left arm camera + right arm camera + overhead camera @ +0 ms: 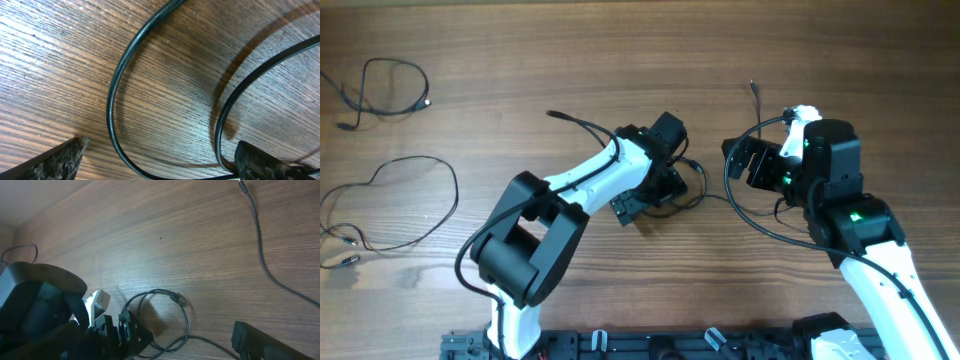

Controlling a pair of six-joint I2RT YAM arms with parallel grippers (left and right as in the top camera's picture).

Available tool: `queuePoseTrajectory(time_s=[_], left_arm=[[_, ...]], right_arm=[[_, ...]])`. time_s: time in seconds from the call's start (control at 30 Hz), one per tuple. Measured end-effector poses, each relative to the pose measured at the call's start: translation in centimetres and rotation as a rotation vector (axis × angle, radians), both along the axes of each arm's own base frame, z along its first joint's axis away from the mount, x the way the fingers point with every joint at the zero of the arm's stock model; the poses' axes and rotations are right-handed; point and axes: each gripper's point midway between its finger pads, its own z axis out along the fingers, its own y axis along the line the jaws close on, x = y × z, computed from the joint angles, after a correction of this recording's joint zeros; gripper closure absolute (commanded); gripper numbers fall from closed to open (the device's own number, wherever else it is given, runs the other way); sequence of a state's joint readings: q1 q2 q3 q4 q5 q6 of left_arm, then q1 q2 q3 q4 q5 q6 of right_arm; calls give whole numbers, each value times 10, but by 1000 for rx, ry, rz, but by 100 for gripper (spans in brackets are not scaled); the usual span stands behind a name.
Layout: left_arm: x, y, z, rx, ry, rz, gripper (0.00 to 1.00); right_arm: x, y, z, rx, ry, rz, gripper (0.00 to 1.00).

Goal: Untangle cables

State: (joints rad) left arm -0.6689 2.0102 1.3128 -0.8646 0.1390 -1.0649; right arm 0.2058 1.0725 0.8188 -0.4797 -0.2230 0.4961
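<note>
My left gripper needs to stay low next and bring its open fingers together on the loop's near bend [145,173], since the cable already curves between them on the tabletop.
Three thin black cables lie on the wooden table. Two rest as separate loose loops at the far left, one [392,85] behind the other [405,195]. The third cable [700,185] lies between the arms. My left gripper [658,188] is low over its small loop and open. In the left wrist view the loop [112,100] curves between the fingertips [57,160], and my left gripper [160,162] holds nothing. My right gripper [748,160] is open, just right of the loop [186,320]. This cable's long tail [259,240] runs off to the right, under the right arm.
The left arm's gripper body [105,330] fills the lower left of the right wrist view, close to my right gripper [165,350]. Thicker black arm cables [745,205] arc beside each wrist. The arm bases stand at the table's front edge [650,345].
</note>
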Motion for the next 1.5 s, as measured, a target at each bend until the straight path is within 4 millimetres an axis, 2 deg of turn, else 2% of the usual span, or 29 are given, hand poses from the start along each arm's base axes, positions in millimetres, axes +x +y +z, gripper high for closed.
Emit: queuePoseTrajectory(time_s=[0.27, 0.47, 0.67, 0.73, 0.87, 1.0, 1.13, 1.17, 1.3, 1.43, 1.5], left_arm=[[1, 1, -1, 5, 14, 13, 1], [2, 4, -2, -12, 51, 41, 9], [1, 5, -3, -10, 62, 26, 6], [1, 5, -2, -12, 64, 10, 9], [-1, 7, -3, 1, 72, -9, 26], [-6, 16, -3, 41, 86, -37, 30], [-8, 32, -2, 109, 97, -44, 64], [-7, 35, -2, 119, 92, -47, 67], [4, 51, -3, 185, 53, -33, 96], [19, 72, -3, 261, -2, -19, 96], [27, 90, -1, 309, -12, 9, 96]], right_arm=[[0, 0, 0, 0, 0, 0, 0], [0, 0, 0, 0, 0, 0, 0], [0, 0, 0, 0, 0, 0, 0], [0, 0, 0, 0, 0, 0, 0], [0, 0, 0, 0, 0, 0, 0], [0, 0, 0, 0, 0, 0, 0], [0, 0, 0, 0, 0, 0, 0], [0, 0, 0, 0, 0, 0, 0], [0, 0, 0, 0, 0, 0, 0], [0, 0, 0, 0, 1, 0, 0], [0, 0, 0, 0, 2, 0, 0]])
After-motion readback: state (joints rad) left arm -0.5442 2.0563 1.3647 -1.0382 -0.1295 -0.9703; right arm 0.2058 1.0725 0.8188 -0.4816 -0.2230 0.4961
